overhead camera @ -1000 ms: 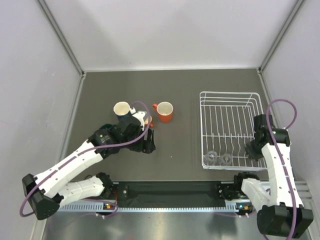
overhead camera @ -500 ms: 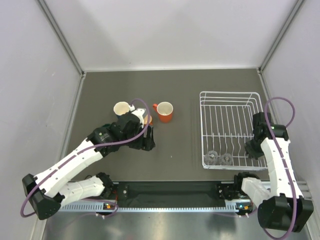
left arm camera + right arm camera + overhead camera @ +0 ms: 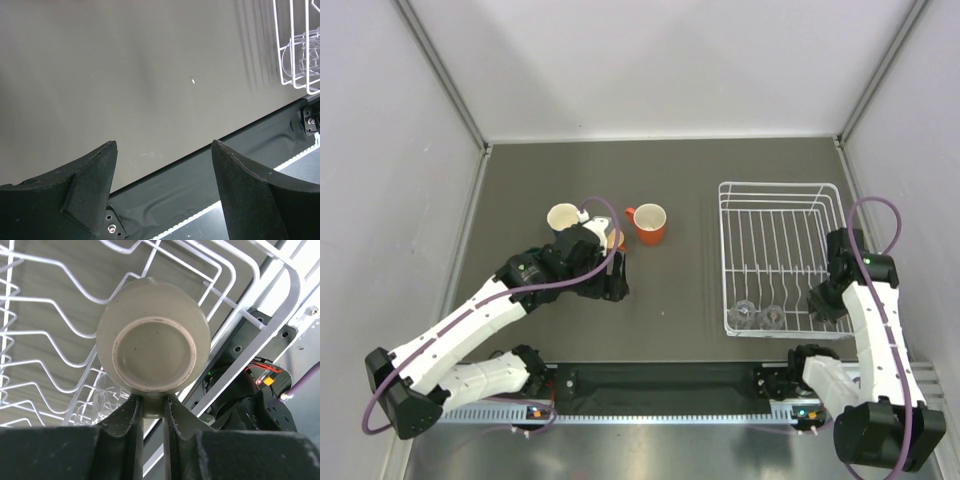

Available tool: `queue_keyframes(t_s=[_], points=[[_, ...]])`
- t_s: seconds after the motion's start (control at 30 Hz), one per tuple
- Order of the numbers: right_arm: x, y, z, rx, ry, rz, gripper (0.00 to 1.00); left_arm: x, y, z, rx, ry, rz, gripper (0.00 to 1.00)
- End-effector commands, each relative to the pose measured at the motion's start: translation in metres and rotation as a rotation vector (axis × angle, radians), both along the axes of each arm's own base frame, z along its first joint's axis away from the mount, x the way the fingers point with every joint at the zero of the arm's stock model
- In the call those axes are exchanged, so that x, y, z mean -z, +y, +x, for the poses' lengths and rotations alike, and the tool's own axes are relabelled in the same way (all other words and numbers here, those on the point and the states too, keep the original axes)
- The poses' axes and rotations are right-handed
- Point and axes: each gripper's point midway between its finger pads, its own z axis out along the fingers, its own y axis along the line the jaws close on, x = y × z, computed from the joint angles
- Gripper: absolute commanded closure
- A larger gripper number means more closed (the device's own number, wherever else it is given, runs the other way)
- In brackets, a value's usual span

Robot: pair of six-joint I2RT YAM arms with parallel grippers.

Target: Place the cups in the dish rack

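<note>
My right gripper carries the beige mug outward to the rack's far end next, lowers it and releases it there, since that end lies outward and is empty.
The white wire dish rack stands at the right, with two clear glasses lying at its near end. My right gripper is over the rack's near right corner. In the right wrist view it is shut on the handle of the beige mug, whose base faces the camera above the rack bars. A large orange mug, a blue mug and a tiny orange cup stand mid-table. My left gripper is open and empty just near of them. The dark green cup is out of view.
In the left wrist view the open gripper faces bare grey table, with the rack's corner and a glass at the upper right. The table's black front rail runs along the near edge. Grey walls enclose the table.
My left arm has shifted slightly toward the blue mug and tiny cup, gripper still open. My right arm has barely moved and still holds the beige mug.
</note>
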Motion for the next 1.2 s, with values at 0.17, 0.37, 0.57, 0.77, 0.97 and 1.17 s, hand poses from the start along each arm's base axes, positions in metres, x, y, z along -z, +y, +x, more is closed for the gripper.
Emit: queue_keyframes(t_s=[0.17,0.37,0.57,0.77,0.97,1.17], points=[[-0.011,0.002,-0.024,-0.061,0.12,0.017,1.0,-0.01,-0.004,0.006,0.001,-0.024,-0.025,0.19],[-0.048,-0.011,0.005,-0.158,0.001,-0.058,1.0,-0.011,-0.005,0.006,0.001,-0.02,-0.029,0.19],[-0.08,-0.018,0.077,-0.296,-0.119,-0.083,1.0,-0.012,-0.007,0.01,0.015,-0.024,-0.016,0.2],[-0.087,-0.014,0.153,-0.418,-0.136,-0.123,1.0,-0.014,-0.004,0.008,0.009,-0.026,-0.014,0.19],[-0.063,-0.007,0.201,-0.49,-0.071,-0.142,1.0,-0.019,0.008,0.008,-0.042,-0.042,0.0,0.19],[-0.029,-0.008,0.225,-0.532,-0.046,-0.146,1.0,-0.031,0.021,0.012,-0.102,-0.078,0.019,0.19]])
